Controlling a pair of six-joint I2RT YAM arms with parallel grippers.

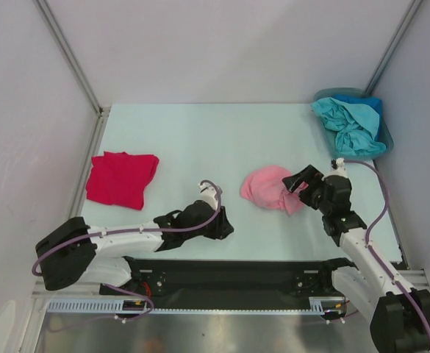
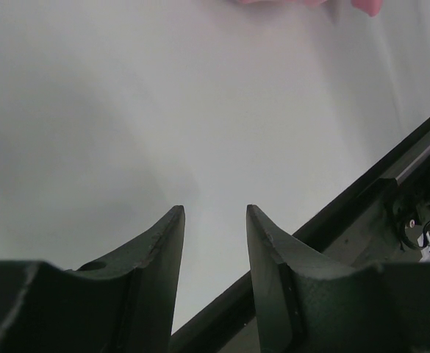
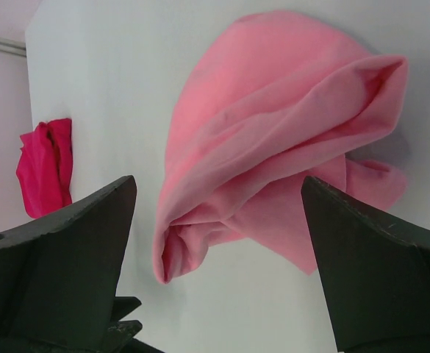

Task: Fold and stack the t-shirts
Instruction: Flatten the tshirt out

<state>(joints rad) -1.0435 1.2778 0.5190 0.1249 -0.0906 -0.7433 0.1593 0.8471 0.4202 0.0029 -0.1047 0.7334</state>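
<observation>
The pink t-shirt is crumpled, so the robot's open left gripper will move outward and to the right in the top view to close on the t-shirt's middle [image 1: 270, 190].
A crumpled light pink t-shirt [image 1: 268, 187] lies right of the table's middle. My right gripper [image 1: 300, 183] hovers at its right edge, jaws wide open. In the right wrist view the pink t-shirt [image 3: 273, 147] bunches just ahead of and between the spread fingers, with nothing gripped by the right gripper [image 3: 218, 184]. A bright red t-shirt [image 1: 121, 179] lies folded at the left, and the right wrist view shows this red t-shirt [image 3: 45, 165] too. My left gripper [image 1: 226, 226] rests low near the front edge. In its wrist view the left gripper [image 2: 215, 213] is open over bare table, with nothing between its fingers.
A blue bin [image 1: 386, 136] at the back right corner holds rumpled teal and blue t-shirts [image 1: 350, 125]. A black rail [image 1: 229, 273] runs along the table's front edge, close to the left gripper. Grey walls enclose the table on three sides.
</observation>
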